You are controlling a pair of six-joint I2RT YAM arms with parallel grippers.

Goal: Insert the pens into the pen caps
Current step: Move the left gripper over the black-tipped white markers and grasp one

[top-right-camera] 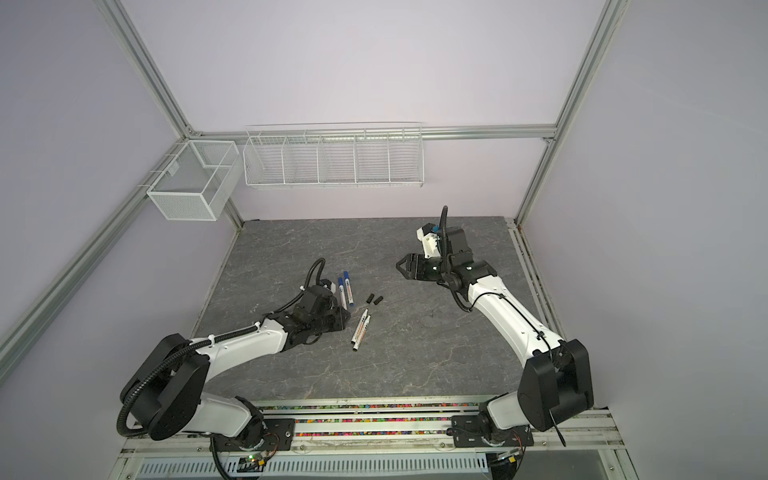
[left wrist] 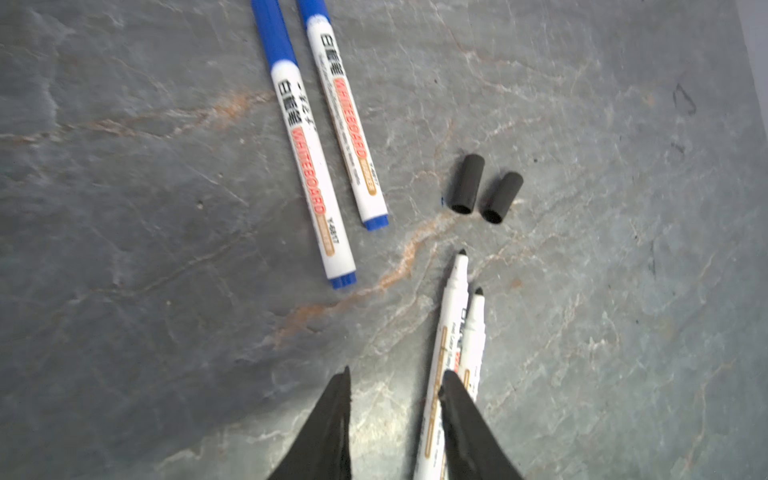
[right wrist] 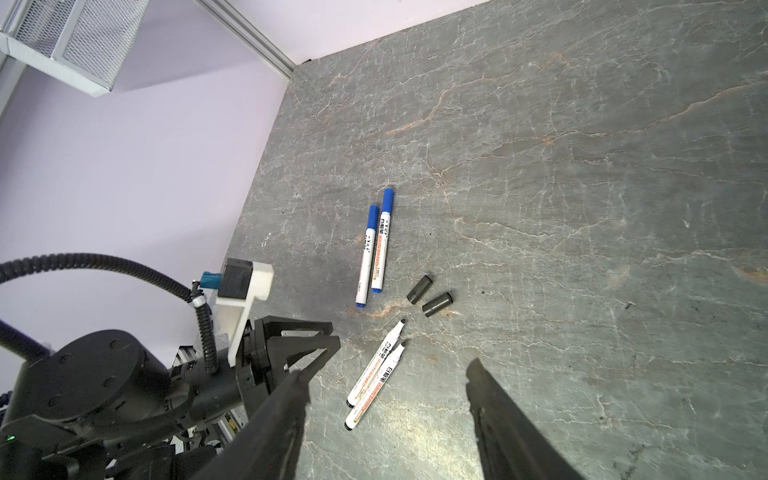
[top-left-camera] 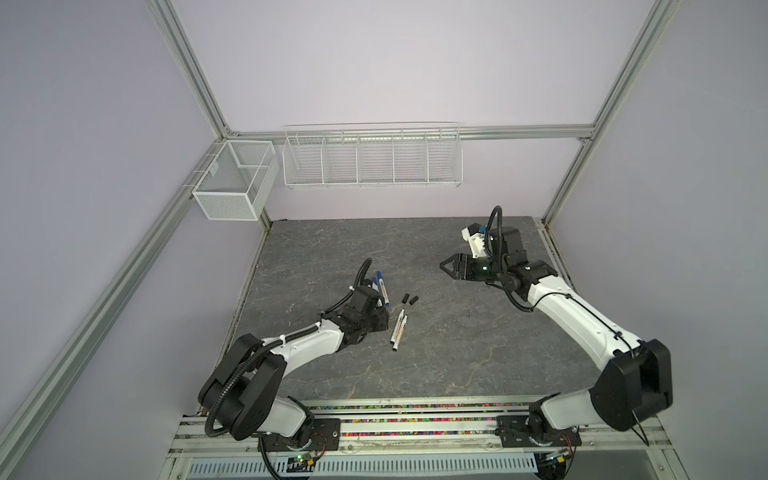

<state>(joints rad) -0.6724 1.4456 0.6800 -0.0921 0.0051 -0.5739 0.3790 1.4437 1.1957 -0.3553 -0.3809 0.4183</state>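
Observation:
A black-tipped pen already shows between the fingers of my left gripper, but right beside the right finger, so the gripper will move sideways and down onto the body of that pen, the one nearer the blue-capped pair, next.
Two pens with blue caps on them [left wrist: 309, 166] [left wrist: 349, 120] lie side by side on the grey table, seen also in both top views [top-left-camera: 382, 289] [top-right-camera: 345, 291]. Two uncapped black-tipped pens [left wrist: 451, 316] [right wrist: 376, 365] lie parallel nearer the front [top-left-camera: 398, 328]. Just beyond their tips lie two loose black pen caps [left wrist: 467, 183] [left wrist: 503, 197] [top-left-camera: 409, 299] [right wrist: 428, 296]. My left gripper [left wrist: 397, 376] [top-left-camera: 382, 321] is low over the table, open, one of the black-tipped pens showing between its fingers, right beside the right finger. My right gripper [right wrist: 387, 370] [top-left-camera: 444, 266] hangs open and empty, higher, at the back right.
A white mesh basket [top-left-camera: 232, 178] hangs on the left wall and a white wire rack [top-left-camera: 372, 158] on the back wall above the table. Aluminium frame posts stand at the corners. The arm bases sit on rails [top-left-camera: 415, 419] along the front edge.

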